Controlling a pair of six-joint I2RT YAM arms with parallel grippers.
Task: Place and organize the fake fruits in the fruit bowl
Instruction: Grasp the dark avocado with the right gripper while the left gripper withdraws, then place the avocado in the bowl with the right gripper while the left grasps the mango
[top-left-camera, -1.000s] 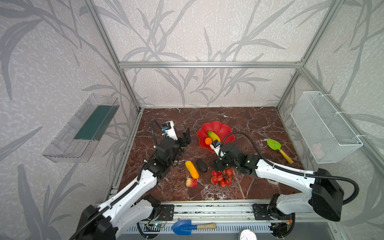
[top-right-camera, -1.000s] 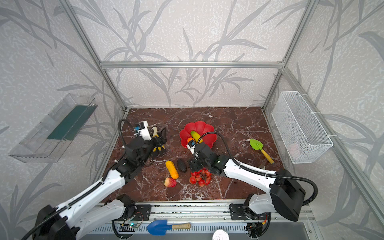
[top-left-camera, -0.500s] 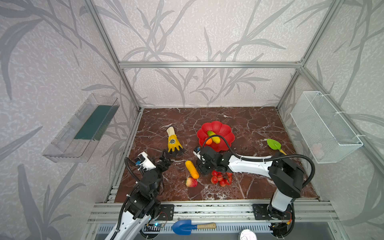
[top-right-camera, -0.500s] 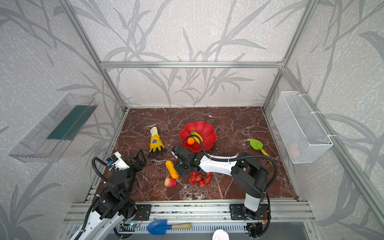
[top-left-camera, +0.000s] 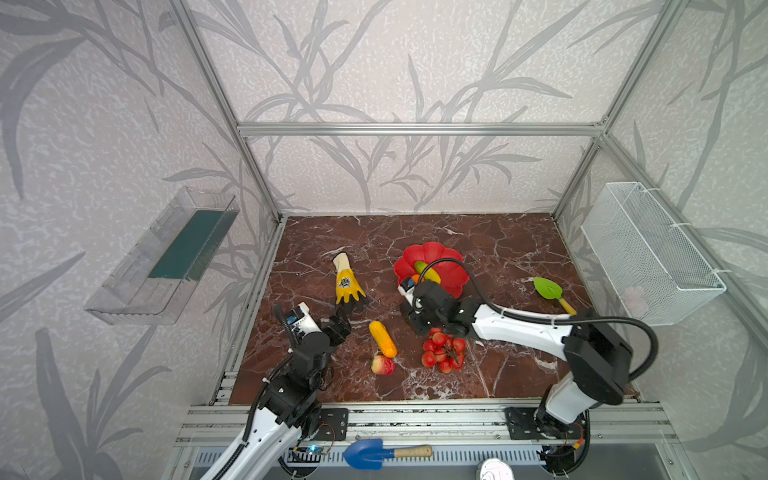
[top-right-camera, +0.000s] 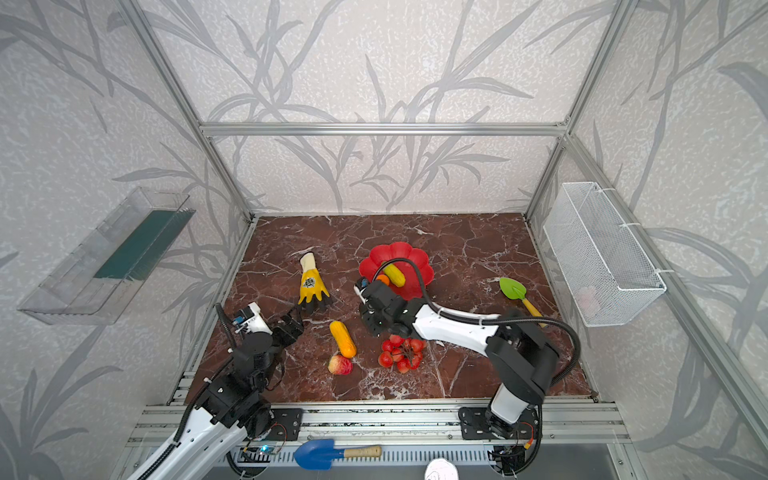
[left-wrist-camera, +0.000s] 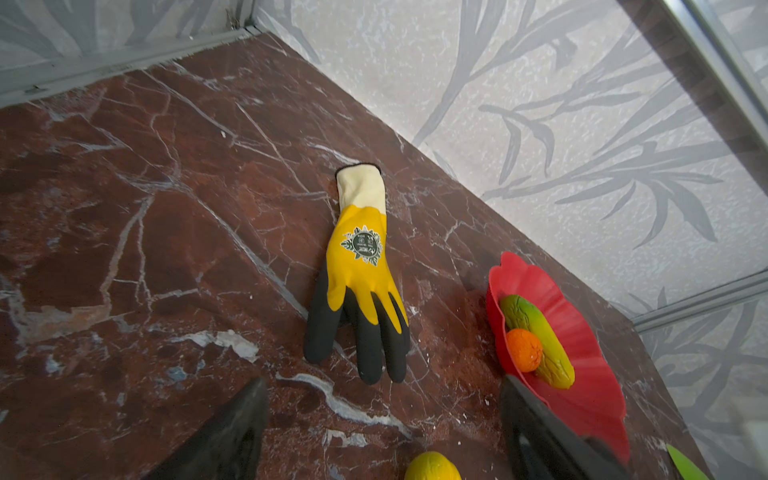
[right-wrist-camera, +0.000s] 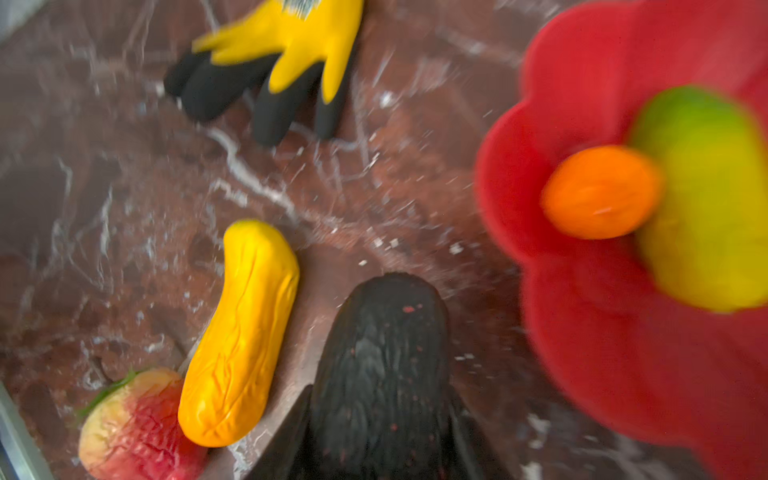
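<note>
Next, my open left gripper lowers across to the yellow-orange oblong and closes at its far end (top-left-camera: 377, 327), as it's still on the marble outside the bowl (top-left-camera: 446, 253).
The red fruit bowl (top-left-camera: 446, 253) (left-wrist-camera: 598, 374) holds an orange ball (left-wrist-camera: 524, 349) and a yellow-green oblong (top-left-camera: 429, 273) (right-wrist-camera: 702, 199). My right gripper (top-left-camera: 411, 321) (right-wrist-camera: 380, 415) is low over the floor just in front of the bowl, shut on the dark avocado (right-wrist-camera: 382, 357). On the marble lie the yellow-orange oblong (top-left-camera: 383, 338) (right-wrist-camera: 241, 332), the red-yellow apple (top-left-camera: 383, 365) (right-wrist-camera: 133, 419) and the bunch of red berries (top-left-camera: 442, 351). My left gripper (top-left-camera: 338, 326) (left-wrist-camera: 382, 419) is open and empty at the front left, short of the glove.
A yellow-and-black glove (top-left-camera: 347, 284) lies left of the bowl. A green leaf-shaped tool (top-left-camera: 548, 289) lies at the right. A wire basket (top-left-camera: 648, 253) hangs on the right wall and a clear tray (top-left-camera: 166, 257) on the left wall. A blue shovel (top-left-camera: 374, 453) rests on the front rail.
My right gripper swung left to the avocado and shut on it. My left arm drew back from the glove toward the front left, its gripper still open.
</note>
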